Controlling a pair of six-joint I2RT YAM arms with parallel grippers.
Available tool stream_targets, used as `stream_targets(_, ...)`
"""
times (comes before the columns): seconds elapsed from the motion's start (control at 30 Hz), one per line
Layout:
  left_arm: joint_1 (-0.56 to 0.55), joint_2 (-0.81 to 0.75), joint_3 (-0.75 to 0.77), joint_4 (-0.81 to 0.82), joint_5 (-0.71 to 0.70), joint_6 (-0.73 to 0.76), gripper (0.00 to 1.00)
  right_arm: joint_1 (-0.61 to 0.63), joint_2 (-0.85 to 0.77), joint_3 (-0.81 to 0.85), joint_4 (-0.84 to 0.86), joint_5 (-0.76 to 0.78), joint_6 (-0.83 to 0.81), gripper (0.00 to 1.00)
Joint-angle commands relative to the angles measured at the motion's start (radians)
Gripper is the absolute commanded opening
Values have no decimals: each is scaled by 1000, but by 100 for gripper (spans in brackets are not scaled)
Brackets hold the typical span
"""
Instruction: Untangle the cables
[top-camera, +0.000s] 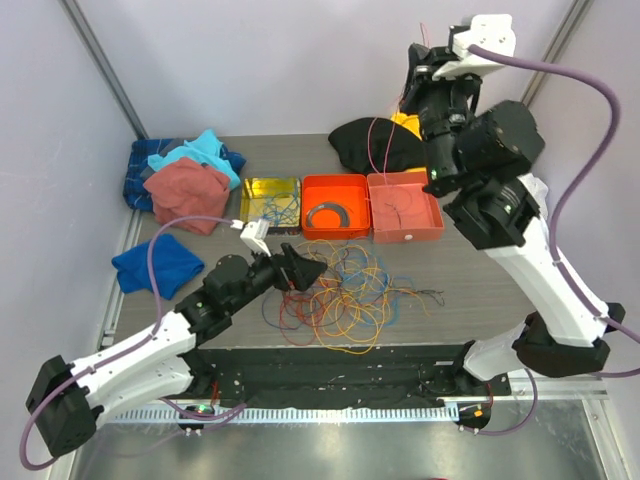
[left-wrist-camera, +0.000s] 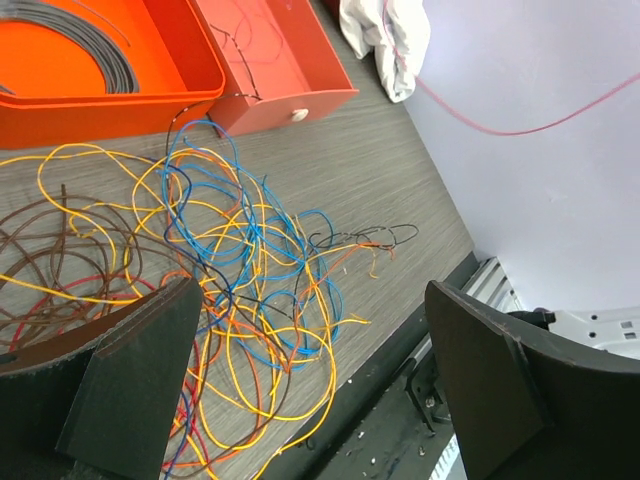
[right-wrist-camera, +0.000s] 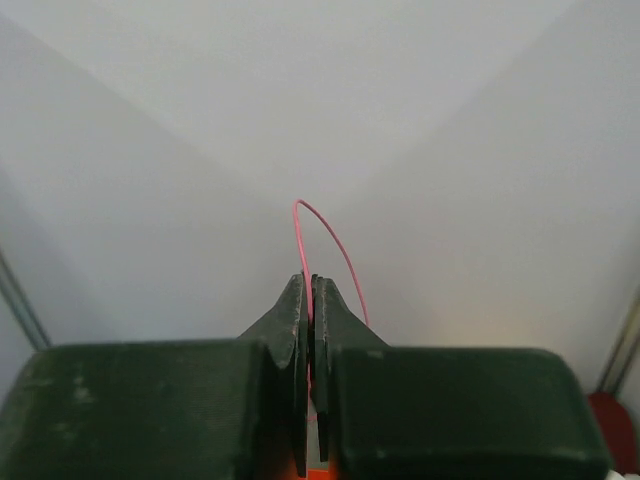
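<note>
The robot's right gripper should next move down over the red tray (top-camera: 404, 206) and let go of the pink wire inside, since the wire's hanging length already trails into that tray.
The cables (top-camera: 340, 295) lie in a loose tangle of yellow, orange, blue, red and dark wires at the table's front middle. My left gripper (top-camera: 300, 270) hovers low over the tangle's left side. In the left wrist view its jaws (left-wrist-camera: 312, 295) stand wide open over the cables (left-wrist-camera: 230, 260), holding nothing. My right gripper (top-camera: 412, 85) is raised high at the back right. A thin pink wire (top-camera: 371, 140) hangs from it down toward the red tray. In the right wrist view the gripper (right-wrist-camera: 311, 280) is shut on that pink wire (right-wrist-camera: 340, 250), which loops above the fingertips.
Behind the tangle stand a yellow tin (top-camera: 270, 198), an orange tray (top-camera: 336, 230) holding a coil of grey wire, and a red tray (top-camera: 405, 232). Piled clothes (top-camera: 185, 170) and a blue cloth (top-camera: 155, 262) lie at left; a black cloth (top-camera: 365, 140) lies at the back.
</note>
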Motion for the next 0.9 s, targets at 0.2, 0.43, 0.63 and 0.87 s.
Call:
stream_targets(0.2,-3,-329,-87,-170,-67,-13,100,-337,117,-22,-69,-123,267,1)
stream_targets(0.43,-3,-454,-136,-281,-99,-36,100,-463,215,-9,-78,-183,337,1)
stream_targets(0.63,-1,-455,-142,-289,-111,-29,100,-500,249,-30,-78,-203,378,1)
stream_targets(0.87,-3,-419,-137,-278,-108,-35,100,-534,220,-186,-61,-208,422,1)
